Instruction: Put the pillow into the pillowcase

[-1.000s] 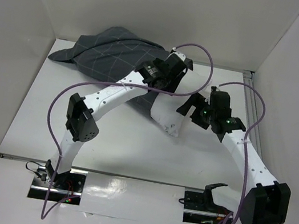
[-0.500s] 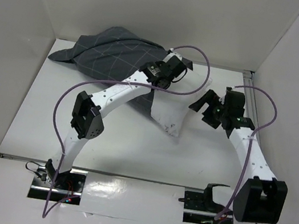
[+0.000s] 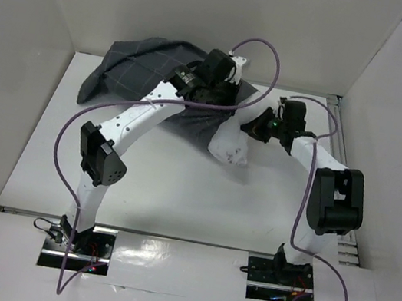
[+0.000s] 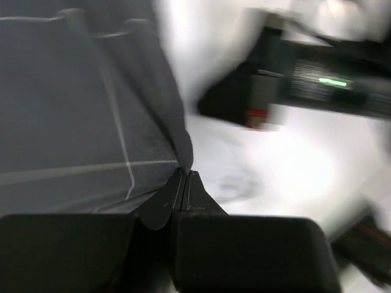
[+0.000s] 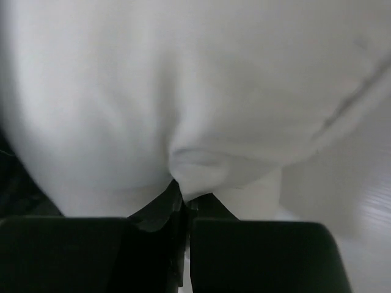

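Observation:
My left gripper lifts, tilts upward next, draws the pillowcase edge over the pillow's bare end (image 3: 254, 112), then releases it, since the pillow still pokes out there.
The dark grey grid-lined pillowcase (image 3: 133, 68) lies bunched at the back left of the table. In the left wrist view my left gripper (image 4: 184, 176) is shut on an edge of the pillowcase (image 4: 73, 122); from above, the left gripper (image 3: 224, 92) sits over that raised edge. The white pillow (image 3: 231, 144) pokes out from under the pillowcase to the right. My right gripper (image 3: 253, 129) is at the pillow's right side. In the right wrist view the right gripper (image 5: 187, 196) is shut on a small fold of the pillow (image 5: 183, 85).
White walls (image 3: 47, 6) close in the table on the left, back and right. Purple cables (image 3: 262, 48) loop above both arms. The right arm (image 4: 317, 82) crosses the left wrist view, close to the left gripper. A metal rail (image 3: 338, 106) runs along the table's right edge.
Both grippers have shut, the left on the pillowcase edge, the right on the pillow. The right arm swung left to the pillow. The left gripper rose, and the pillowcase's edge came up with it.

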Robot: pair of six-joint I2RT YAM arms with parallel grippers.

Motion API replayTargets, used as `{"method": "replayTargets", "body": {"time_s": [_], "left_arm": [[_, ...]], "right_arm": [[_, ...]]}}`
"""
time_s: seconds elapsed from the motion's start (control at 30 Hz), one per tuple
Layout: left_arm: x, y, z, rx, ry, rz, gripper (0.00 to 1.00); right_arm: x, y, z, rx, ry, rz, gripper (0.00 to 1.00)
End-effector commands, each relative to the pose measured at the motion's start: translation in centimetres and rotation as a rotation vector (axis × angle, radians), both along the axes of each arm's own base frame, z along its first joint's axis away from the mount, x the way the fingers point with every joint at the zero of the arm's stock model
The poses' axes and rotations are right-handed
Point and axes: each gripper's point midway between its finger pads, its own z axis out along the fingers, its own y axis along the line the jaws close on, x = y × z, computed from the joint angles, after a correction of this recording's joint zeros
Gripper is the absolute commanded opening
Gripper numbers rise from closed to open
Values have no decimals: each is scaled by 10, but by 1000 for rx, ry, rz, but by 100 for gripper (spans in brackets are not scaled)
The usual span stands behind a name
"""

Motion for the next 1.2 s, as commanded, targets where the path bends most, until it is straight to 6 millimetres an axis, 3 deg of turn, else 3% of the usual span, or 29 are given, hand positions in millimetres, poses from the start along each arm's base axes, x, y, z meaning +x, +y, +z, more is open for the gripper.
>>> {"method": "replayTargets", "body": {"time_s": [0.0,0.03,0.07,0.13,0.2,0.23,0.3,0.33,0.4,0.43,0.47,0.5,0.53,0.6,0.77,0.83,0.87,0.9,0.93,1.0,1.03,1.1,1.17], "left_arm": [[-84,-74,110,-528,133,-504,0],[-93,-77,126,-580,138,-556,0],[-105,-84,152,-644,87,-624,0],[-130,-75,192,-730,63,-695,0],[-144,-70,217,-785,24,-753,0],[-146,-70,220,-793,28,-768,0],[-154,-62,228,-810,43,-788,0],[-156,-62,224,-813,61,-793,0],[-172,-59,230,-834,77,-820,0],[-178,-63,221,-850,113,-822,0],[-194,-55,235,-870,91,-842,0],[-196,-52,236,-880,90,-831,0],[-200,-53,227,-875,107,-823,0],[-209,-44,230,-872,99,-816,0],[-175,-36,175,-776,150,-673,0],[-164,-36,151,-725,184,-626,17],[-153,-37,140,-701,197,-599,44],[-148,-32,135,-668,199,-584,59],[-147,-33,123,-650,243,-567,67],[-137,-30,120,-603,217,-554,85],[-132,-26,118,-578,208,-538,89],[-121,-11,114,-502,186,-489,91],[-104,4,106,-436,159,-410,69]], "right_arm": [[11,70,131,127,-324,141,0],[2,72,158,139,-386,152,0],[-1,70,173,146,-412,137,0],[-14,60,209,148,-488,88,0],[-25,66,203,130,-489,76,0],[-29,70,199,129,-491,78,0],[-31,80,155,110,-410,74,0],[-31,93,116,96,-365,93,0],[-24,99,78,100,-301,67,0],[-21,107,50,127,-262,60,0],[-20,110,41,151,-248,61,0],[-19,113,36,190,-223,51,0],[-19,116,32,222,-234,55,0],[-23,119,36,260,-243,70,0],[-46,110,51,247,-258,57,0],[-58,110,51,247,-251,69,0],[-70,110,48,238,-233,73,0],[-79,111,56,239,-250,72,0],[-82,108,45,222,-222,59,0],[-103,99,37,199,-196,43,0],[-107,94,34,189,-195,25,0],[-125,86,27,162,-180,23,0],[-128,78,22,100,-205,22,0]]}}
